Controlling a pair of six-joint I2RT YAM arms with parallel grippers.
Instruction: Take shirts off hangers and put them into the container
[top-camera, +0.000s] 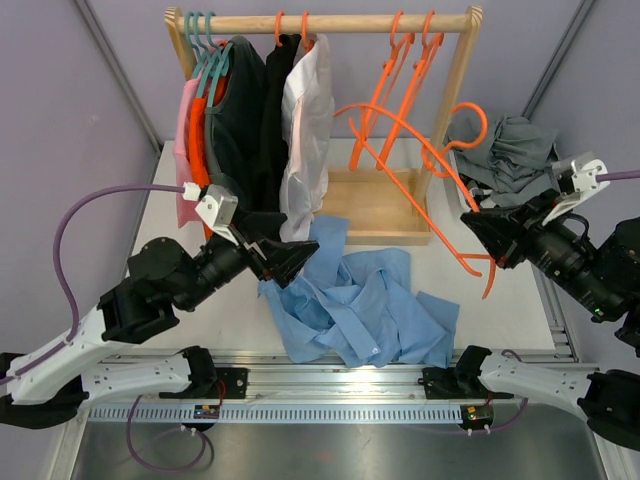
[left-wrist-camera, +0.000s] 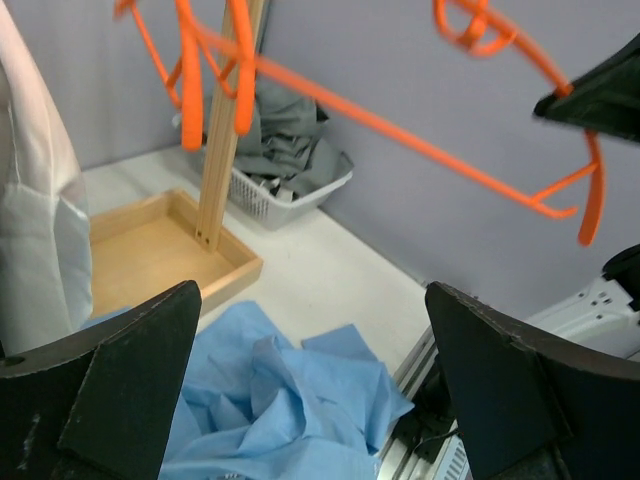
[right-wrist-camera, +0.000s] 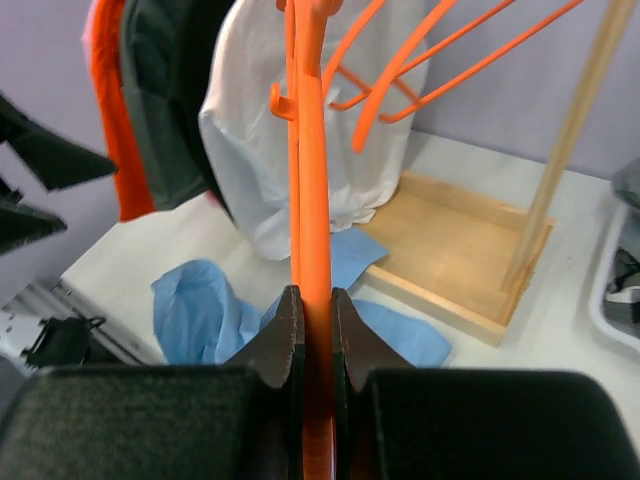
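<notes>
The hanger is bare, so my right gripper will next move outward, to its left in the top view, and release it on the rack bar's empty part (top-camera: 375, 23).
A light blue shirt (top-camera: 365, 310) lies crumpled on the table, off any hanger. My left gripper (top-camera: 295, 262) hangs open well above its left edge, holding nothing; in the left wrist view the shirt (left-wrist-camera: 290, 400) shows between the wide-apart fingers (left-wrist-camera: 130, 380). My right gripper (top-camera: 472, 222) is shut on a bare orange hanger (top-camera: 400, 130), held in the air right of the rack. In the right wrist view both pads clamp the hanger's bar (right-wrist-camera: 313, 200). The white container (left-wrist-camera: 290, 200) stands at the back right, with grey shirts (top-camera: 510, 160) piled in it.
A wooden rack (top-camera: 320, 22) stands at the back on a flat wooden base (top-camera: 385, 205). Pink, orange, black and white shirts (top-camera: 305, 130) hang at its left on teal and orange hangers. Bare orange hangers (top-camera: 405, 70) hang at its right.
</notes>
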